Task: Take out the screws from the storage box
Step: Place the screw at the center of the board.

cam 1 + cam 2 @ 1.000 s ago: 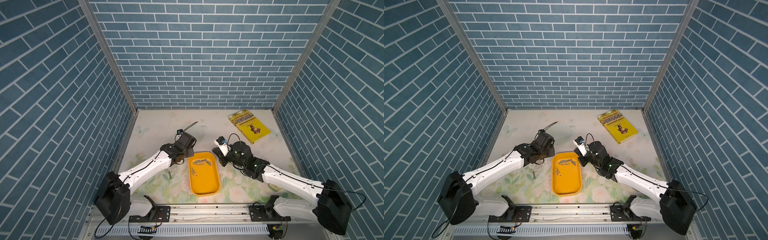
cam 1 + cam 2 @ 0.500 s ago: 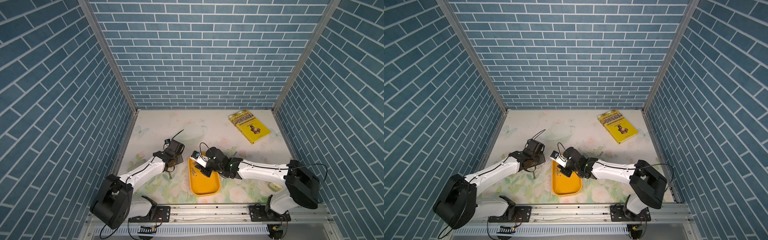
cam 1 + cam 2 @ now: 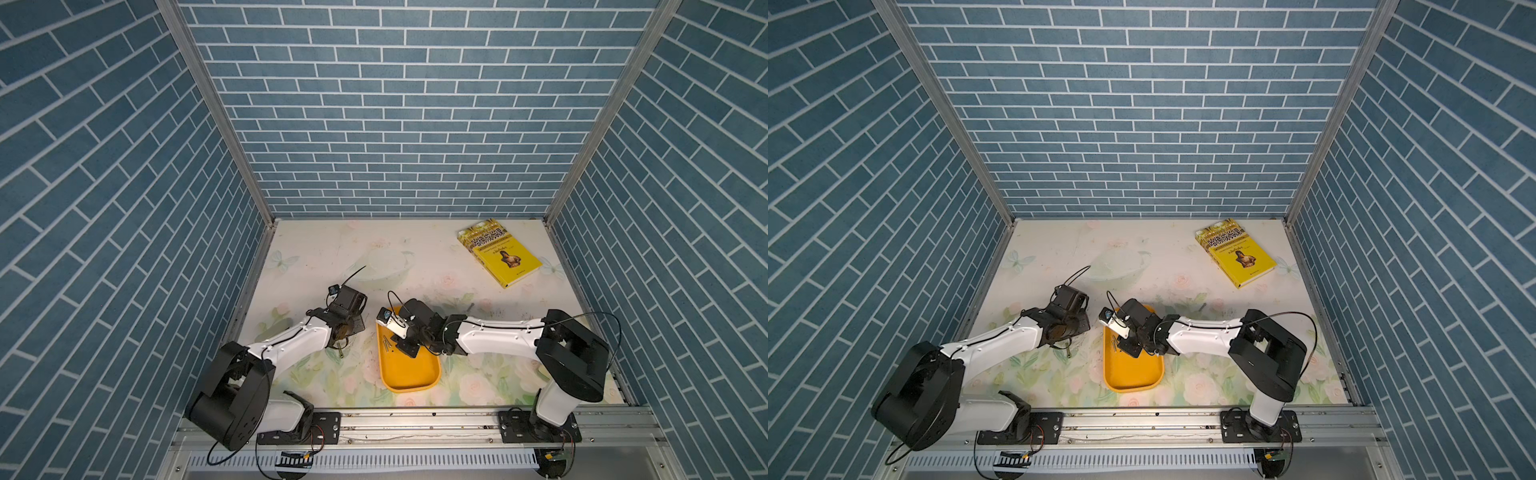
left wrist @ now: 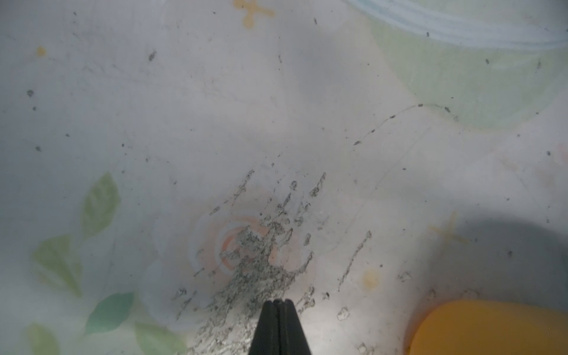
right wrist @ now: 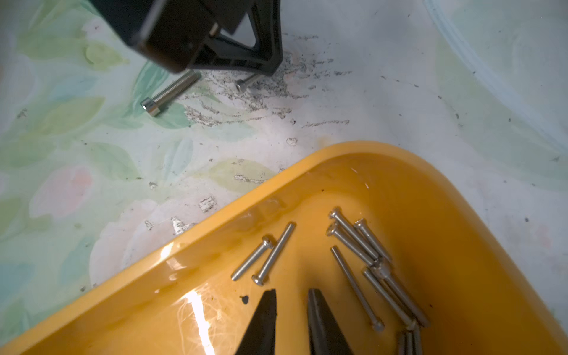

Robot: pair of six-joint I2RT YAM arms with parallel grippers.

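My left gripper needs to move gently down toward the scuffed gray patch [image 4: 258, 279] and let go of the thin screw there, because that spot on the table is just below the gripper's fingers.
The storage box [image 3: 411, 376] [image 3: 1133, 376] [image 5: 461, 246] is a shallow orange-yellow tray at the front middle of the table. Several silvery screws [image 5: 356, 242] [image 3: 387, 344] [image 3: 1114, 344] lie at its far end. My right gripper [image 5: 292, 295] [image 3: 409, 349] [image 3: 1129, 347] reaches into that end, jaws a little open and empty, between two groups of screws. My left gripper [image 4: 279, 302] [image 3: 355, 330] [image 3: 1079, 328] is low over the table, left of the tray. It is shut on a thin screw [image 5: 246, 82] that sticks out from its tip.
One loose screw [image 5: 169, 92] [image 3: 340, 353] [image 3: 1068, 353] lies on the flowered table beside the left arm. A yellow book [image 3: 500, 255] [image 3: 1235, 253] rests at the back right. Blue brick walls close in the back and both sides.
The right arm swung left and brought its gripper from beside the tray down into the tray's far end. The left gripper drew away from the tray's far corner, left and nearer, down to the table.
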